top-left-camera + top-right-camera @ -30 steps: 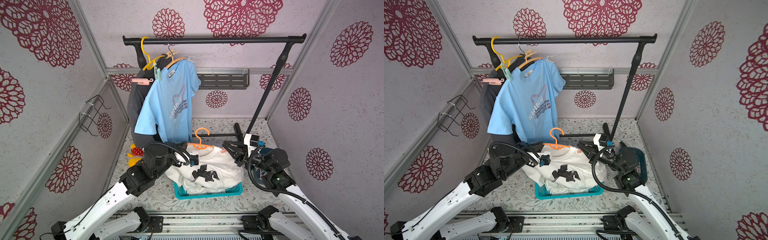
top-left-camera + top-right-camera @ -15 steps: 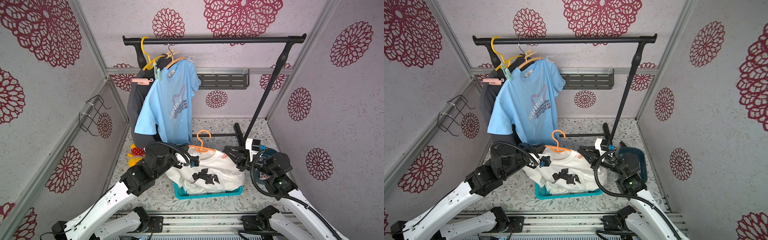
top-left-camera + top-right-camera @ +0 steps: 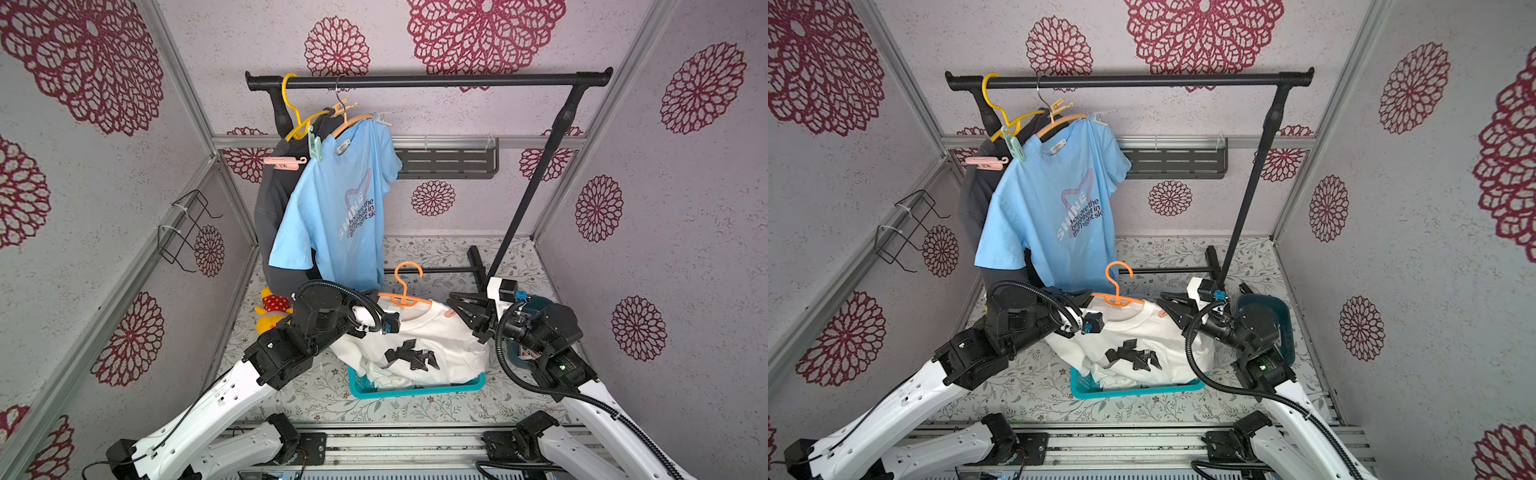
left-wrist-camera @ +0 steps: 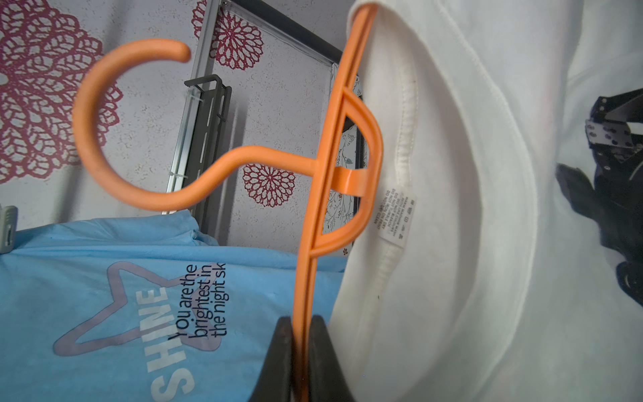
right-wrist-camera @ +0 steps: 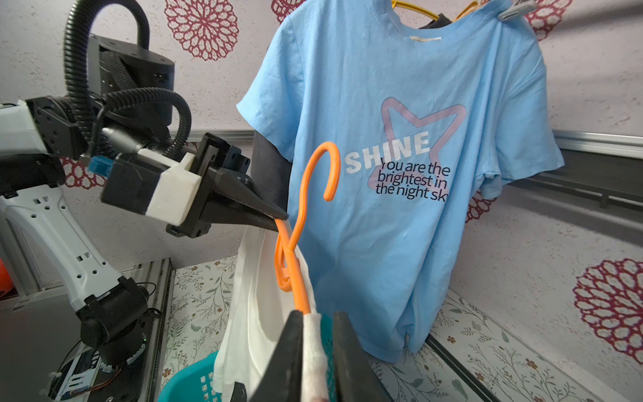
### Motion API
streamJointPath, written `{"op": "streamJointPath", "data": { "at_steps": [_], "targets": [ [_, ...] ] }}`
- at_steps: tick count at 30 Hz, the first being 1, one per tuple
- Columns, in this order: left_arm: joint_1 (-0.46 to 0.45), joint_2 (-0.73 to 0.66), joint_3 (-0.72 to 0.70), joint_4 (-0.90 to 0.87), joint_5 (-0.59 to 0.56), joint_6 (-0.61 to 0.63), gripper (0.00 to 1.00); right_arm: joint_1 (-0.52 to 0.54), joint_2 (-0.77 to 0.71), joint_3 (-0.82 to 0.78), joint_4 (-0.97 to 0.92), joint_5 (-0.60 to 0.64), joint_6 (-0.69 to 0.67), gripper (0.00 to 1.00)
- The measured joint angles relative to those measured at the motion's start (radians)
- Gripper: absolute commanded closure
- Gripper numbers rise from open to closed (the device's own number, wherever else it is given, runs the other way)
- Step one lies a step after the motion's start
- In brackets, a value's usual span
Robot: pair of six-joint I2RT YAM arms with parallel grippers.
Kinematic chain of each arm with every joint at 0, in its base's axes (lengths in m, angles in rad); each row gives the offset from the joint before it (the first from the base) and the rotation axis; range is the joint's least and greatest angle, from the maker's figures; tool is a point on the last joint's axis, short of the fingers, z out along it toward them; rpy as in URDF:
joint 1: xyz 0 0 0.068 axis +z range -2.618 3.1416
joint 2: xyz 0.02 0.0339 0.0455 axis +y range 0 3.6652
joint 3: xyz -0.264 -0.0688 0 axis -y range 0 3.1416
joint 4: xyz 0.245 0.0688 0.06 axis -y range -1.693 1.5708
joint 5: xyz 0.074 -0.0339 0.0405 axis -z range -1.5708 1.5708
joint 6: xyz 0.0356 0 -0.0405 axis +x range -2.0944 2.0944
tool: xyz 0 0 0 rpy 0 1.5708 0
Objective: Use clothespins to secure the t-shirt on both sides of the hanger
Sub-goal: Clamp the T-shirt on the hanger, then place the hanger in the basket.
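Note:
The t-shirt's lower part is inside the teal basket [image 3: 417, 389], so next my left gripper will lower the hanger onto the basket below it and let go of the hanger's arm there.
A white t-shirt [image 3: 419, 332] [image 3: 1142, 332] with a black print hangs on an orange hanger [image 3: 405, 297] [image 3: 1117, 297] above the teal basket. My left gripper [image 4: 301, 320] [image 3: 372, 296] is shut on one arm of the orange hanger [image 4: 334, 156]. My right gripper [image 5: 316, 316] [image 3: 453, 305] is at the other shoulder. It is slightly open, with one finger against the cloth-covered hanger end [image 5: 313, 334] and a gap on the other side. A small peach piece [image 3: 450, 312] shows there; I cannot tell what it is. Clothespins, mint [image 3: 316, 145] and pink [image 3: 282, 163], sit on the hung garments.
A light blue t-shirt [image 3: 336, 208] and a dark garment hang at the left end of the black rail [image 3: 457, 80]. The rack's slanted post [image 3: 528, 199] stands behind my right arm. The teal basket [image 3: 415, 391], a dark blue bin [image 3: 1277, 316] and a yellow-red toy [image 3: 272, 307] are on the floor.
My right gripper's jaws have parted a little around the shirt's shoulder. The left gripper keeps its hold and the hanger has hardly moved.

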Motion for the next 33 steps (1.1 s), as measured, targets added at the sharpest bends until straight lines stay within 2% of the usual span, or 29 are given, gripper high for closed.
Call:
{"op": "streamJointPath", "data": {
  "at_steps": [3,7,11,15,19,25,33],
  "targets": [
    [0.000,0.000,0.000,0.001,0.002,-0.002,1.00,0.000,0.000,0.008,-0.010,0.006,-0.001,0.55],
    [0.000,0.003,0.000,-0.004,-0.004,0.000,1.00,0.001,0.000,0.018,-0.017,0.023,-0.005,0.42],
    [0.000,0.017,0.000,-0.019,-0.012,-0.001,1.00,0.001,-0.010,0.021,-0.029,0.034,0.000,0.23],
    [0.000,0.042,0.001,-0.055,-0.021,-0.023,1.00,0.001,-0.039,0.023,-0.050,0.056,-0.014,0.18],
    [0.000,0.102,0.032,-0.126,-0.029,-0.088,1.00,0.001,-0.090,0.023,-0.058,0.110,-0.002,0.18],
    [0.002,0.238,0.082,-0.192,-0.050,-0.267,1.00,0.001,-0.202,0.023,-0.128,0.374,0.130,0.17],
    [0.006,0.401,0.132,-0.257,-0.060,-0.451,1.00,0.001,-0.283,0.026,-0.394,0.869,0.238,0.14]
  ]
}}
